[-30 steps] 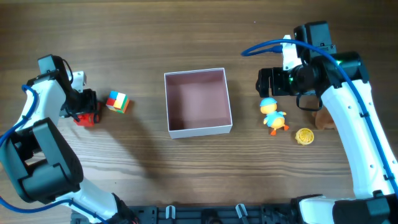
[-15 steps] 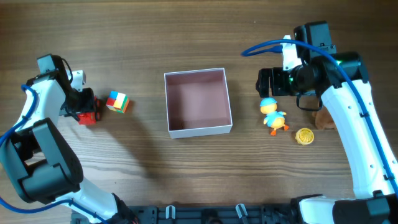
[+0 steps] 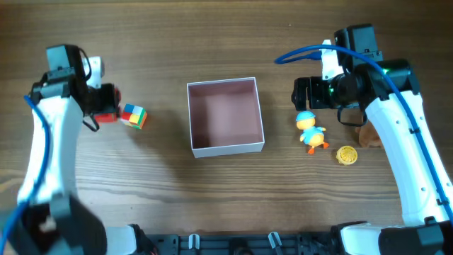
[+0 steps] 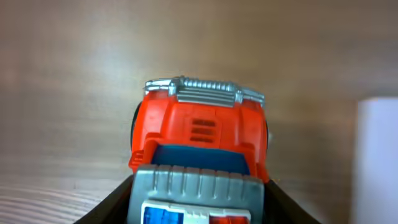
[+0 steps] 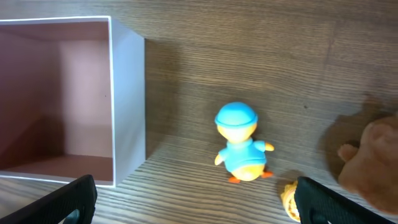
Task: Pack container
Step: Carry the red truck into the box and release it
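The container is empty, so my left gripper should next move past the multicoloured cube, over the container, then down inside along the container's side facing the cube (image 3: 207, 117).
The container (image 3: 225, 147), a shallow white box with a pink inside, sits mid-table and holds nothing; its corner shows in the right wrist view (image 5: 127, 99). My left gripper (image 3: 105, 106) is shut on a red toy truck (image 3: 106, 117), lifted at the far left; the truck fills the left wrist view (image 4: 199, 149). A multicoloured cube (image 3: 133, 115) lies beside it. My right gripper (image 3: 306, 95) is open and empty above a blue-and-yellow duck toy (image 3: 311, 130), seen in the right wrist view (image 5: 241, 142).
A yellow round toy (image 3: 346, 155) lies right of the duck, with its edge in the right wrist view (image 5: 287, 200). A brown toy (image 3: 369, 134) lies under the right arm and shows in the right wrist view (image 5: 370, 163).
My left gripper has lifted the red truck off the table and moved it up and toward the cube. The right arm has not moved.
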`<state>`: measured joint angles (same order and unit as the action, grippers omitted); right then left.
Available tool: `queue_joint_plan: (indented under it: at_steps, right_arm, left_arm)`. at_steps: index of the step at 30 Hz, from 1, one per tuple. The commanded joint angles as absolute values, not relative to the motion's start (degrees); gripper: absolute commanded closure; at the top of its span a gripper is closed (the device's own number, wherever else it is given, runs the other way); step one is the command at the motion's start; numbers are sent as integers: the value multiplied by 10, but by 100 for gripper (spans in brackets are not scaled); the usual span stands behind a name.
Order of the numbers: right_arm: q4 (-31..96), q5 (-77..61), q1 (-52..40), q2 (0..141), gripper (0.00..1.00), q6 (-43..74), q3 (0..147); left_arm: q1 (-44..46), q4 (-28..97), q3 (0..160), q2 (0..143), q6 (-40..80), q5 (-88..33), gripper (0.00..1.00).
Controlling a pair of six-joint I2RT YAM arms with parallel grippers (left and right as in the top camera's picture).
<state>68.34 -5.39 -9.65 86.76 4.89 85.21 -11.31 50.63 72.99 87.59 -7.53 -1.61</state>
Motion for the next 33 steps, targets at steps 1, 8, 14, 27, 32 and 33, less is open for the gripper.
queue_joint_plan:
  at_steps: [1,8,14,27,32,33]
  right_arm:
    - [669,20,-96,845,0,87,859]
    - [647,60,-21,721,0,170,860]
    - [713,49,50,712,0,157,858]
    - [712,25,51,721,0,150,857]
    - [713,25,51,721,0,150,857]
    - [713,25,51,721,0,150,857]
  left_arm:
    - [-48,507,755,760,12,-51,96]
    - [168,490,755,714,113,-53,96]
    - [256,424,755,817,159,-24,96]
    - [256,391,754,1027,172,25,96]
    - [256,363,754,1058,172,49,96]
    - [256,361,754,1058,172,55,96]
